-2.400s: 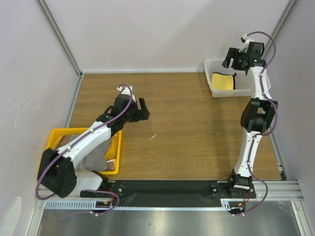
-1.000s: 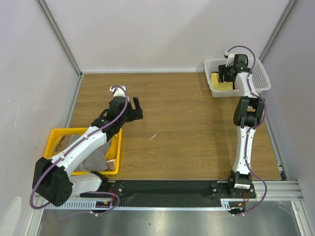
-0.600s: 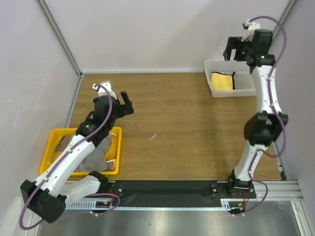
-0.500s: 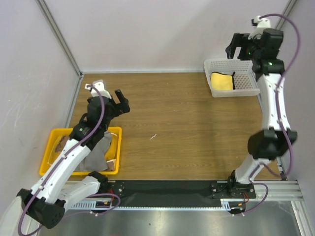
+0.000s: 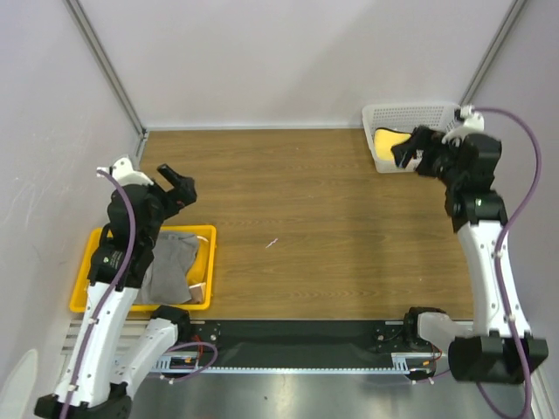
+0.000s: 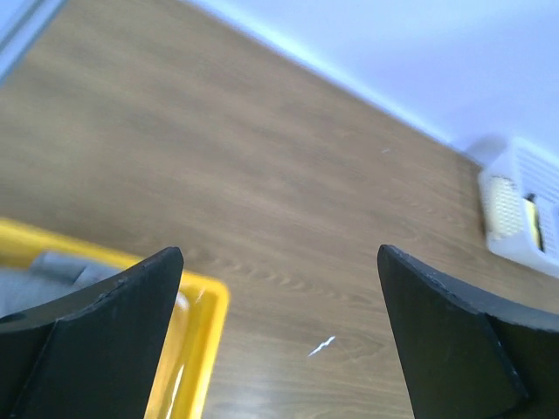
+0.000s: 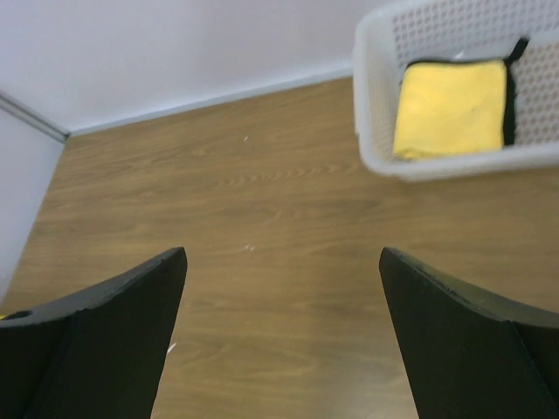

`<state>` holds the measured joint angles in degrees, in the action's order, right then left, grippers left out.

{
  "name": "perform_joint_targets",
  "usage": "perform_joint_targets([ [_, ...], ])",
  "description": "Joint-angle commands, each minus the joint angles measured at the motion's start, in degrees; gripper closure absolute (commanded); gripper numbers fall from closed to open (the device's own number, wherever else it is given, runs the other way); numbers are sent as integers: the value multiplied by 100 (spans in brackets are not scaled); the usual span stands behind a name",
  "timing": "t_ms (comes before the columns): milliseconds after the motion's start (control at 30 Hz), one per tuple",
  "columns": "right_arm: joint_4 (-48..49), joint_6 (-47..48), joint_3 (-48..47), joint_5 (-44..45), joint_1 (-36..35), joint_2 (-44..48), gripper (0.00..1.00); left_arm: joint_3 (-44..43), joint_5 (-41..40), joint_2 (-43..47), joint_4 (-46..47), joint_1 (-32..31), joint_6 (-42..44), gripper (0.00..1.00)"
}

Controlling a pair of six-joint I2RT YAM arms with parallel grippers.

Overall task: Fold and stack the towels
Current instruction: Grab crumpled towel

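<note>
My left gripper moves back and down into the yellow tray (image 5: 94, 239) onto a fold of the grey towel (image 5: 173, 267) next, as its open fingers are beyond the tray's far edge.
A grey towel (image 5: 173, 267) lies crumpled in the yellow tray (image 5: 94, 239) at the near left; the left wrist view catches a corner of this grey towel (image 6: 54, 265). A folded yellow towel (image 5: 388, 139) sits in the white mesh basket (image 5: 410, 113) at the far right, and the right wrist view also shows the yellow towel (image 7: 451, 106). My left gripper (image 5: 175, 188) hangs open above the tray's far edge, holding nothing. My right gripper (image 5: 409, 149) is open and empty in the air just in front of the basket. Bare wood shows between both pairs of fingers.
Grey walls and metal posts close the table at the back and both sides. A small white scrap (image 5: 272, 243) lies mid-table. The tray's rim (image 6: 206, 325) shows low in the left wrist view, the basket (image 6: 522, 216) far off. A black rail (image 5: 297, 333) runs along the near edge.
Both arms swung back toward the near side: the left gripper moved left to above the tray, the right one came up from above the basket. Both jaws widened.
</note>
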<state>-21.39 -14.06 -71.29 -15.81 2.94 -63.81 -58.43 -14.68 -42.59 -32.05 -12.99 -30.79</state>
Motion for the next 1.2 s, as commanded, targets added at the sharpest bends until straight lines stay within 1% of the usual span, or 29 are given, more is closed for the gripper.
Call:
perform_joint_targets([
  [0, 459, -737, 851, -211, -162, 1043, 0, 393, 938, -109, -565, 972, -357, 0],
  [33, 503, -842, 1106, -273, -206, 1177, 0, 603, 975, -92, -678, 1183, -506, 0],
  [67, 600, -1044, 1508, -334, -250, 1309, 0, 710, 941, -83, -758, 1533, -586, 0],
  [100, 644, -1115, 1739, -439, -276, 1510, 0, 850, 705, -57, -837, 1598, -647, 0],
  [133, 671, -1159, 1932, -466, -450, 1590, 0, 895, 564, -65, -1038, 1650, -796, 0],
  [167, 645, -1264, 2256, -406, -513, 1661, 0, 939, 458, -65, -1127, 1747, -867, 0],
  [200, 636, -1326, 2390, -335, -575, 1714, 0, 1052, 300, -31, -1284, 1817, -1016, 0],
  [267, 714, -1449, 2758, -300, -733, 1802, 0, 1211, 220, 31, -1382, 2010, -1140, 0],
  [467, 1179, -1652, 3305, -80, -971, 1820, 0, 2001, -26, 225, -1312, 2073, -1474, 0],
  [500, 1242, -1669, 3392, -80, -979, 1811, 0, 2194, -96, 216, -1391, 2073, -1709, 0],
  [567, 1347, -1705, 3420, 16, -971, 1767, 0, 2327, -185, 190, -1400, 2073, -1895, 0],
  [633, 1400, -1714, 3411, 69, -971, 1714, 0, 2389, -220, 137, -1382, 2073, -2071, 2],
  [700, 1444, -1722, 3376, 105, -971, 1644, 0, 2451, -439, 41, -1435, 2073, -2185, 4],
  [733, 1462, -1696, 3332, 96, -971, 1618, 1, 2460, -483, -3, -1444, 2064, -2203, 4],
  [867, 1339, -1722, 3156, 131, -971, 1442, 0, 2530, -492, -276, -1409, 2064, -2283, 12],
  [967, 1242, -1714, 3016, 175, -962, 1301, 0, 2565, -431, -487, -1348, 2047, -2248, 16],
  [1133, 1233, -1714, 2919, 140, -971, 1152, 0, 2565, -624, -847, -1312, 1845, -2256, 17],
  [1167, 1242, -1722, 2910, 123, -971, 1143, 0, 2574, -668, -909, -1312, 1827, -2256, 21],
])
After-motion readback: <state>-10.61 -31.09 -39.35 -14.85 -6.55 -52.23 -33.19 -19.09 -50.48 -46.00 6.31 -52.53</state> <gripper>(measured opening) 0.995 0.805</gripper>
